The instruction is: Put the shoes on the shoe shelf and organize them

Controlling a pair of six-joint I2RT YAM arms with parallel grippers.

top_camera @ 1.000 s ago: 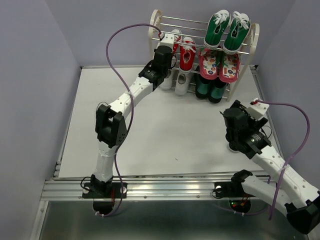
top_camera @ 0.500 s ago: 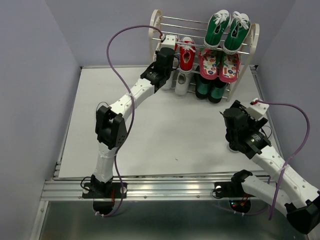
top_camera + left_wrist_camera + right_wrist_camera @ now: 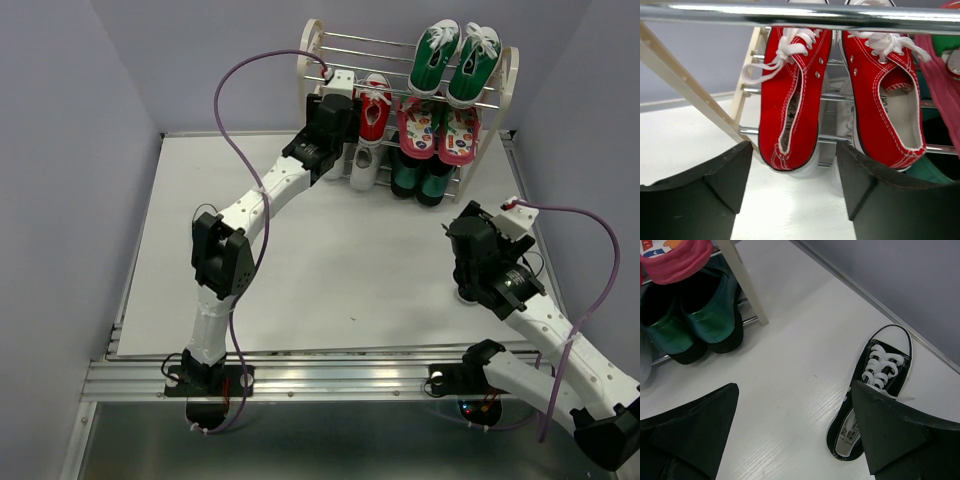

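Note:
The black shoe has its open heel (image 3: 466, 297) toward the robot, so the robot's right gripper will next tip downward and move over that heel (image 3: 845, 444) to lower onto it.
The shoe shelf (image 3: 311, 45) stands at the back of the table. Two red shoes rest side by side on its middle rods, the left red shoe (image 3: 790, 95) and the right red shoe (image 3: 885, 95). My left gripper (image 3: 793, 167) is open just behind the left red shoe's heel and touches nothing. In the top view it (image 3: 335, 105) hides that shoe. A white pair (image 3: 362, 168) sits on the bottom tier. My right gripper (image 3: 795, 387) hangs open over the table, with one black shoe (image 3: 875, 380) lying beside its right finger.
A bright green pair (image 3: 455, 60) tops the shelf on the right, a pink patterned pair (image 3: 438, 125) sits below it, and a dark green pair (image 3: 420, 178) is on the bottom tier. Grey walls close in on the table at the back and both sides.
My left gripper shifted a little to the right and went from shut to open, leaving the left red shoe on the middle rods. The right arm has not moved.

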